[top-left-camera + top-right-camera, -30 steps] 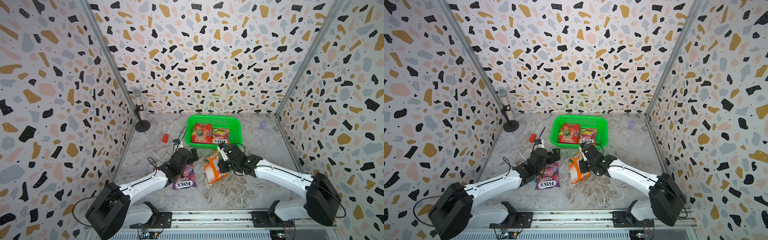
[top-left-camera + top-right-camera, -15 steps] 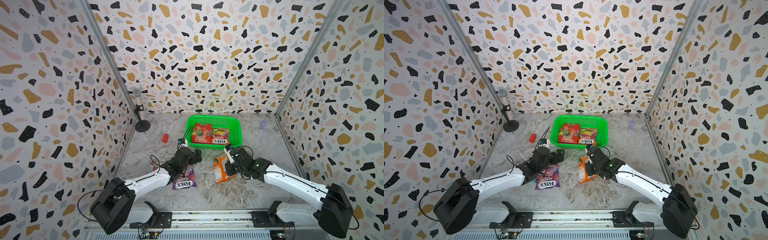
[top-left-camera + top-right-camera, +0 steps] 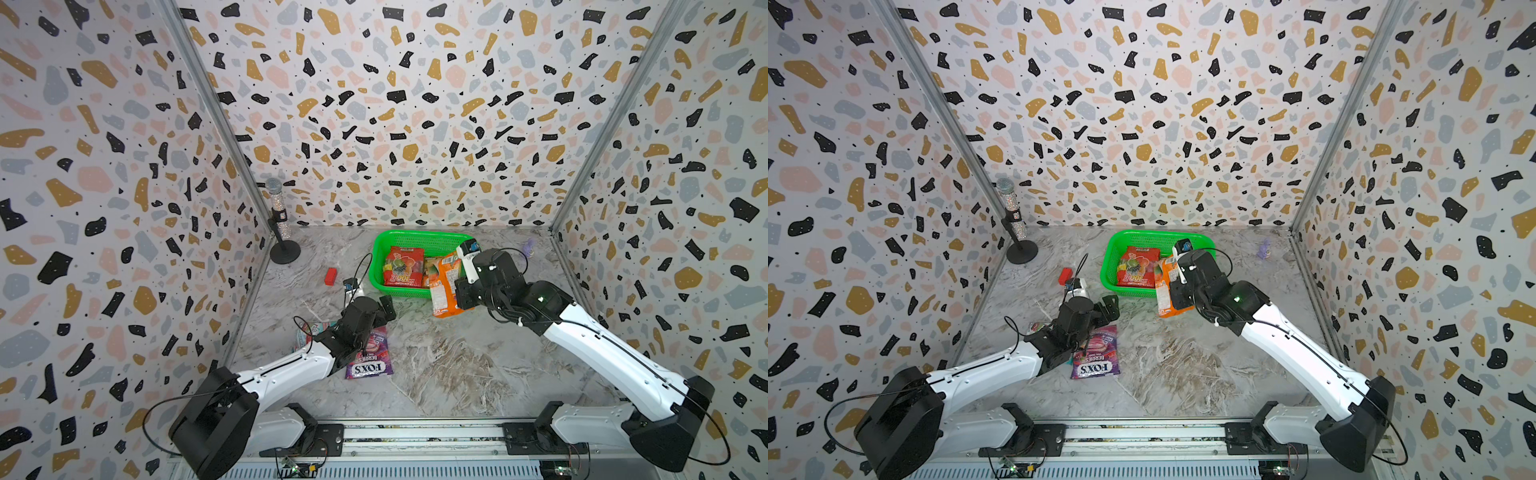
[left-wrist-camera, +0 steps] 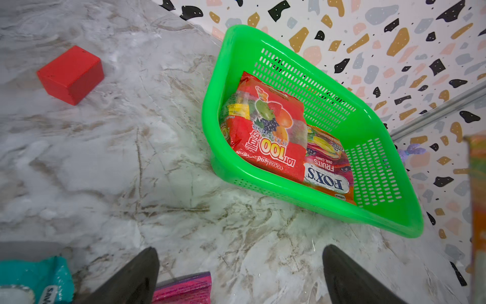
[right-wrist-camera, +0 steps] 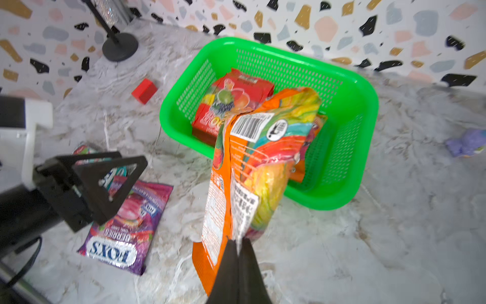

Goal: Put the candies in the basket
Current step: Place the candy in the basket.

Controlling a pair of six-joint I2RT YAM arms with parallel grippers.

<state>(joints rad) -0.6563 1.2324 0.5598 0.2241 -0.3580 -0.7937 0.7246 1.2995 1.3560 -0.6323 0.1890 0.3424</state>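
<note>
My right gripper holds the seam and will next move outward, lower over the orange-yellow FOX'S bag (image 3: 430, 269) (image 5: 299, 168) and let go of the seam, because the orange bag's near end hangs outside the basket.
The green basket (image 3: 419, 241) (image 5: 289, 52) stands at the back and holds a red candy bag (image 3: 403, 266) (image 4: 268, 126) and an orange-yellow FOX'S bag (image 4: 326, 168). My right gripper (image 5: 238, 244) is shut on the back seam of an orange bag (image 3: 446, 286) (image 5: 252, 171). That bag is lifted off the table, and its far end reaches over the basket's near right rim. A purple FOX'S bag (image 3: 370, 357) (image 5: 123, 221) and a teal bag (image 3: 309, 330) (image 4: 31, 279) lie on the table. My left gripper (image 4: 240, 263) hovers open over the purple bag's far end, holding nothing.
A small red block (image 3: 331, 276) lies left of the basket. A microphone on a round stand (image 3: 282, 232) occupies the back left corner. A tiny purple object (image 3: 528, 245) sits by the right wall. Patterned walls close three sides.
My right gripper has lifted the orange bag and carried it back and to the right, up to the basket's near rim. The left gripper has stayed over the purple bag.
</note>
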